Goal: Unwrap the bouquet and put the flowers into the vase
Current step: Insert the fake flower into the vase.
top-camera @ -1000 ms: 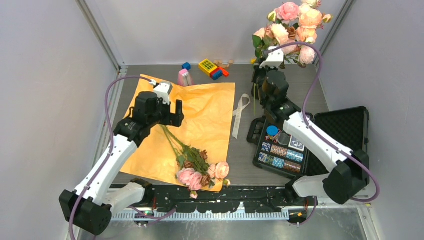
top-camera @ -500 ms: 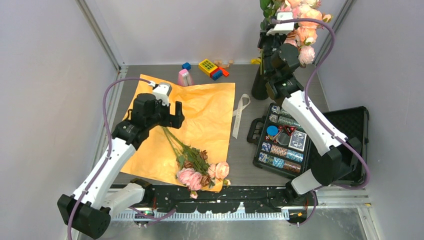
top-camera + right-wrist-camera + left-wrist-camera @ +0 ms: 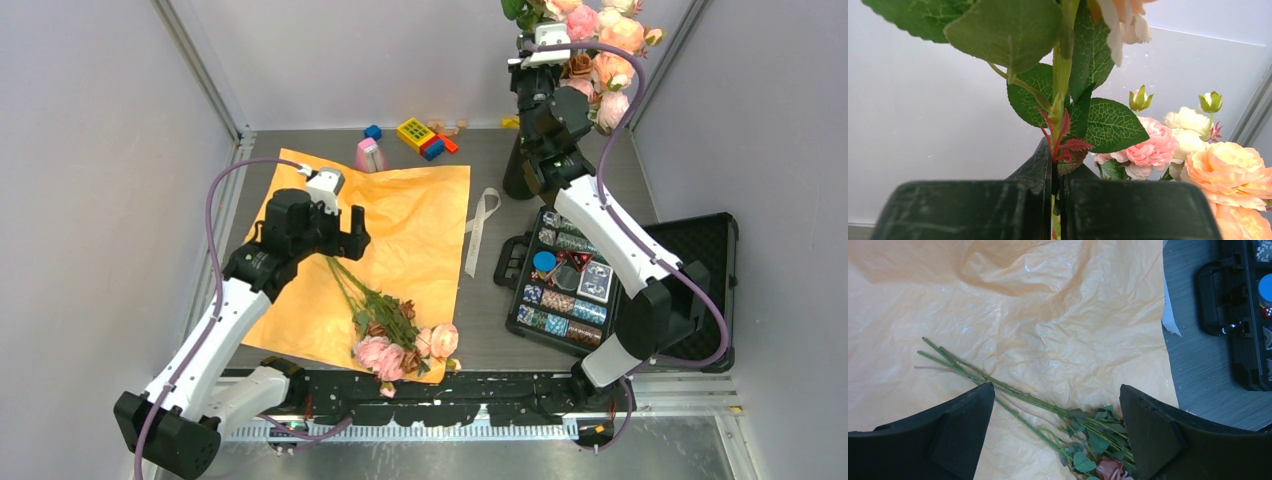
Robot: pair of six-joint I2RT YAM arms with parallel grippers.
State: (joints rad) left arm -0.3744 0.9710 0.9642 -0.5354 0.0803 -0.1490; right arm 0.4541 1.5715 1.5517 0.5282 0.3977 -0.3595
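My right gripper lowers its flower's stem inside the black vase (image 3: 517,172) next and releases it. The vase stands below it, and the flower is still raised above the vase's roses.
The bouquet is undone: its orange paper (image 3: 400,215) lies flat, and some flowers (image 3: 385,325) rest on it with their heads toward the near edge. My left gripper (image 3: 340,228) hangs open just above their green stems (image 3: 973,371), touching nothing. The black vase (image 3: 517,172) stands at the back right, partly hidden by my right arm, with several pink and peach roses (image 3: 605,45) rising from it. My right gripper (image 3: 527,38) is raised high over the vase, shut on one flower's stem (image 3: 1060,75). The vase's roses (image 3: 1153,147) show to the right of that stem.
A cream ribbon (image 3: 483,222) lies on the table right of the paper. An open black case (image 3: 700,260) of small items sits at the right. A pink metronome (image 3: 370,155) and toy blocks (image 3: 425,137) stand by the back wall.
My right arm has lifted its flower from beside the vase up and back, over the vase's mouth. My left gripper has barely moved.
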